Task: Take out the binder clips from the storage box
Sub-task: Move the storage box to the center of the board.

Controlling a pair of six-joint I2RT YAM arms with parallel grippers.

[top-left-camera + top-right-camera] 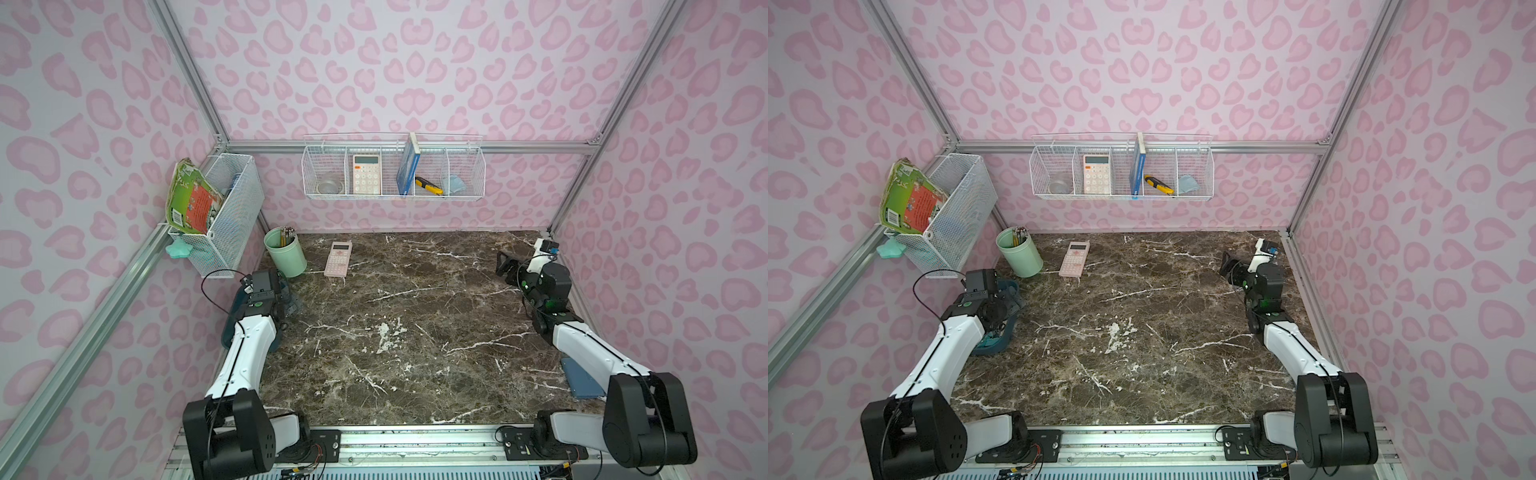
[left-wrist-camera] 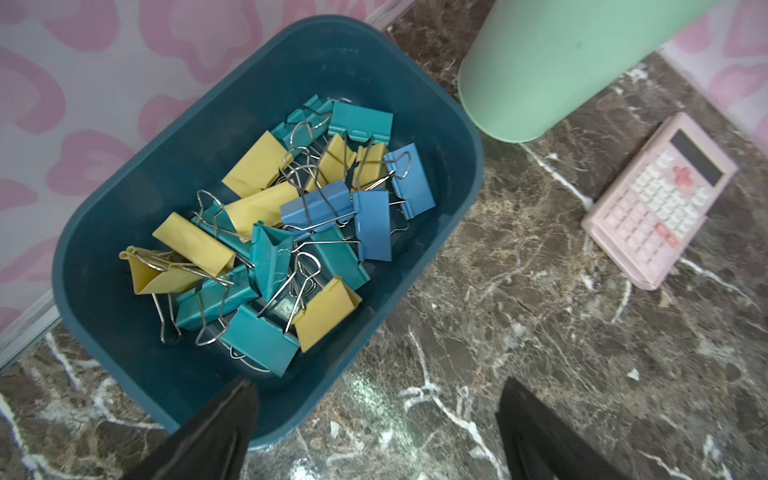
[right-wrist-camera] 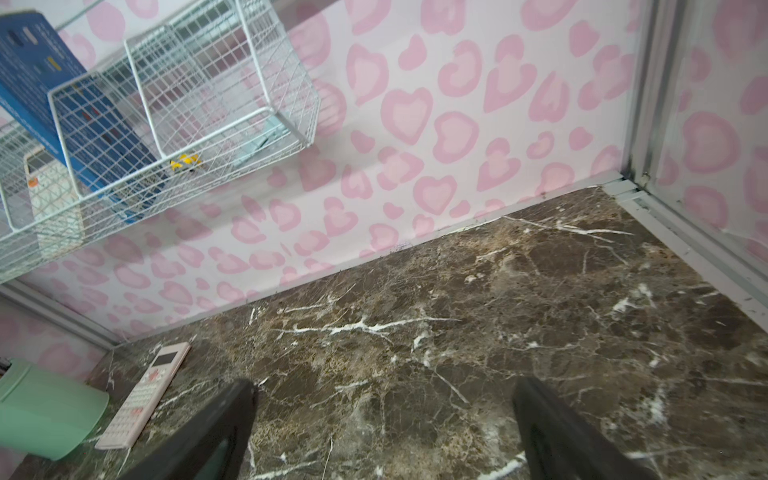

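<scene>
I will turn my left gripper and lower it onto the storage box's marble-side rim below it, because the bare marble there leaves room for the outer finger.
The storage box point(image 2: 468, 137) is a dark teal tray with rounded corners at the left edge of the marble table. In both top views my left arm hides most of it, leaving only parts of its sides point(image 1: 999, 347) showing. Several binder clips point(image 2: 291, 232) in yellow, teal and blue lie tangled in a heap inside it. My left gripper point(image 2: 378, 401) hangs open above the box's near corner, one finger point(image 2: 224, 419) over the rim and the other point(image 2: 528, 419) over bare marble, with nothing held. My right gripper point(image 3: 384, 401) stands open and empty over the far right of the table point(image 1: 505, 266).
A mint green pencil cup point(image 1: 286, 253) stands just behind the box, with a pink calculator point(image 1: 338, 258) lying beside it. A flat blue-grey case point(image 1: 582, 380) lies under my right forearm. White wire baskets hang on the back wall point(image 1: 392, 170) and the left wall point(image 1: 224, 220).
</scene>
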